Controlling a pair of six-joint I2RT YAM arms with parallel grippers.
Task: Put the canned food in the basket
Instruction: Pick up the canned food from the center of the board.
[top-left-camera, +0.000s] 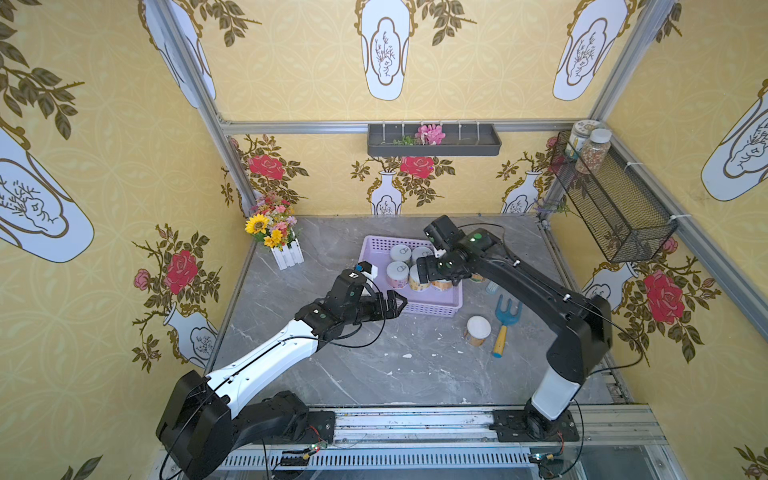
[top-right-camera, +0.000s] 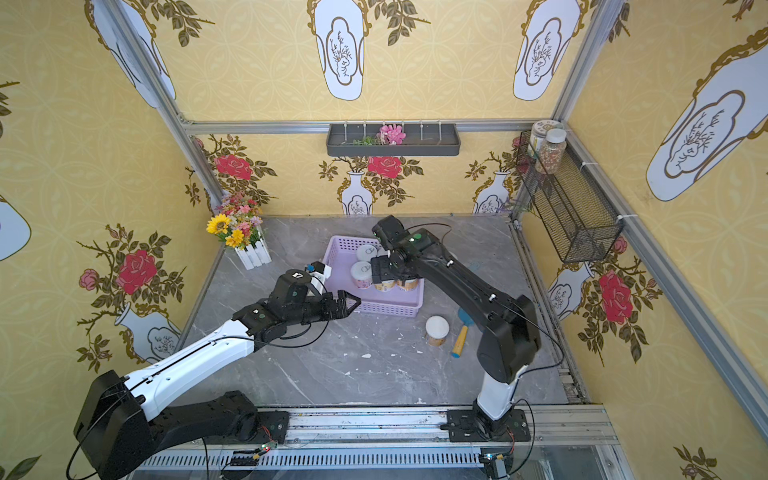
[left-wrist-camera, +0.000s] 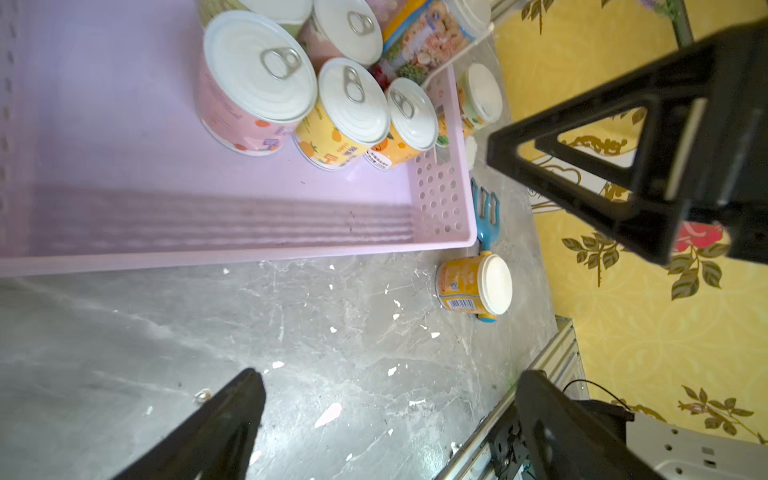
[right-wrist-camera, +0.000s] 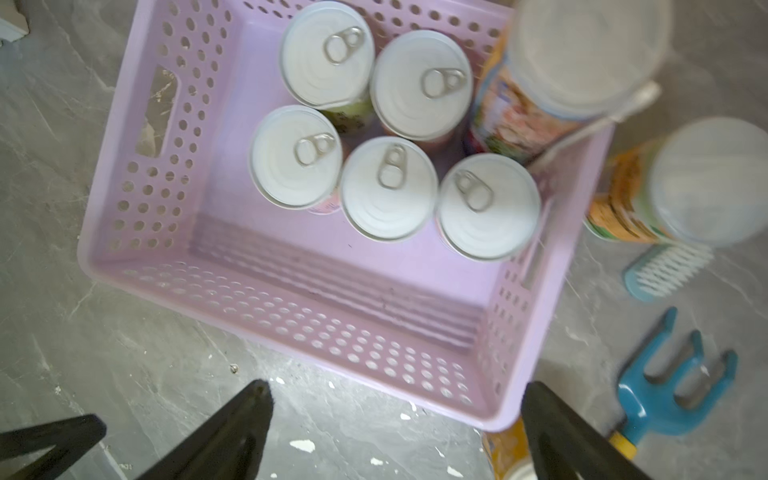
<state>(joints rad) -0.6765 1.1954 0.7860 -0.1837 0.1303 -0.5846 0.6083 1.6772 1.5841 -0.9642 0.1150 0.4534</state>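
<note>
The yellow can is outside the basket, and next my right gripper will move back toward the base, go down to the can, and close around its white lid (top-left-camera: 478, 326) (right-wrist-camera: 524, 472).
The lilac basket (top-left-camera: 374, 249) (top-right-camera: 338, 249) (left-wrist-camera: 124, 124) (right-wrist-camera: 340, 340) sits mid-table and holds several upright tins of canned food (top-left-camera: 398, 272) (top-right-camera: 360, 272) (left-wrist-camera: 257, 66) (right-wrist-camera: 388, 189). A taller tin (right-wrist-camera: 561, 75) stands in its corner. Two tins stand on the table outside it: one yellow-labelled (top-left-camera: 478, 330) (top-right-camera: 437, 330) (left-wrist-camera: 473, 286), another (right-wrist-camera: 685, 187) (left-wrist-camera: 482, 95) right beside the basket's wall. My right gripper (top-left-camera: 436, 274) (top-right-camera: 388, 272) (right-wrist-camera: 399, 390) hovers open above the basket with nothing between its fingers. At the basket's near left corner my left gripper (top-left-camera: 392, 305) (top-right-camera: 345, 303) (left-wrist-camera: 390, 374) is also open and holds nothing.
A blue garden fork (top-left-camera: 505, 320) (right-wrist-camera: 665, 390) and a blue brush (right-wrist-camera: 669, 270) lie right of the basket. A flower pot (top-left-camera: 274, 237) stands back left. A black wire basket (top-left-camera: 611, 199) with jars (top-left-camera: 594, 149) hangs on the right wall, a grey tray (top-left-camera: 432, 141) at the back.
</note>
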